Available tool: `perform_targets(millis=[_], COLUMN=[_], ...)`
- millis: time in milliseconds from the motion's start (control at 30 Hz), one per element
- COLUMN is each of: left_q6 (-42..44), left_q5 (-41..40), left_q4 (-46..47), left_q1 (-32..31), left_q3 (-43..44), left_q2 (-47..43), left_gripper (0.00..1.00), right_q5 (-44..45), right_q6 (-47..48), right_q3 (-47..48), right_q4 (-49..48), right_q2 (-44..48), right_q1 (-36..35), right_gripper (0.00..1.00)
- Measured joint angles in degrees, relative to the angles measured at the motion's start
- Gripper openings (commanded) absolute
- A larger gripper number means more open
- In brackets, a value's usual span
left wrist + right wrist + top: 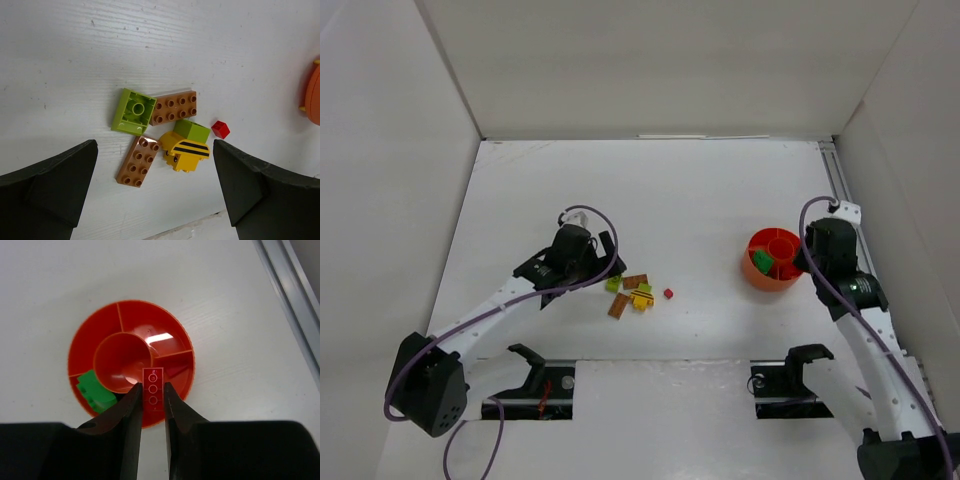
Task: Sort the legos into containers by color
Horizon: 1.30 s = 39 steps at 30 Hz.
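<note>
I need to lower my right gripper next toward the bowl's section with the red piece (175, 371) below it, and then let go of the narrow red lego plate.
My right gripper (152, 396) is shut on a narrow red lego plate (152, 389) and holds it over the near rim of the orange-red divided bowl (107, 322). A green lego (95, 393) lies in the bowl's lower-left compartment, and a red piece (175, 371) lies in the right compartment. The bowl also shows in the top view (757, 270). My left gripper (155, 192) is open above a small pile: a lime brick (133, 111), two brown plates (174, 106) (137, 161), a yellow striped piece (184, 151) against a green brick (192, 131), and a tiny red brick (220, 129).
White walls enclose the table on the left, back and right. A metal rail (837, 175) runs along the right side. Black mounts (790, 375) sit at the near edge by the arm bases.
</note>
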<state>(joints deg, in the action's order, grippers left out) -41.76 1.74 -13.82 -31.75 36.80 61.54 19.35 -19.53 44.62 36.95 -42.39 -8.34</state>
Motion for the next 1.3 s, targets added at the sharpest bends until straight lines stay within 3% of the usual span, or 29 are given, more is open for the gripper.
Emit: perform_targets(millis=[333, 467, 500, 733, 867, 967, 1067, 1300], left_q6=[0.9, 0.8, 0.8, 0.8, 0.8, 0.6, 0.0, -1.4], left_q5=[0.2, 0.2, 0.2, 0.3, 0.3, 0.4, 0.7, 0.9], left_q4=[0.5, 0.5, 0.5, 0.4, 0.4, 0.5, 0.8, 0.3], left_q1=[0.0, 0.0, 0.0, 0.0, 0.0, 0.0, 0.0, 0.0], left_q3=[0.0, 0.0, 0.0, 0.0, 0.0, 0.0, -0.3, -1.8], left_q2=[0.2, 0.2, 0.2, 0.2, 0.2, 0.2, 0.2, -1.3], left_gripper=[1.00, 1.00, 1.00, 1.00, 1.00, 1.00, 1.00, 1.00], right_q5=[-3.0, -3.5, -3.5, -4.1, -11.1, -16.5, -18.5, -17.2], right_q6=[-1.1, -1.8, -1.9, -1.6, 2.9, 6.2, 8.5, 11.9], right_q3=[-2.5, -2.5, -2.5, -2.5, -2.5, -2.5, -2.1, 4.4], right_q4=[2.7, 2.7, 2.7, 2.9, 0.3, -3.8, -8.5, -14.2], right_q2=[-6.1, -6.4, -6.2, -4.1, -2.9, -3.1, -6.8, -28.6], right_q1=[4.2, 4.2, 4.2, 4.2, 3.7, -0.9, -11.1, -36.2], right_gripper=[0.26, 0.43, 0.53, 0.57, 0.63, 0.64, 0.66, 0.60])
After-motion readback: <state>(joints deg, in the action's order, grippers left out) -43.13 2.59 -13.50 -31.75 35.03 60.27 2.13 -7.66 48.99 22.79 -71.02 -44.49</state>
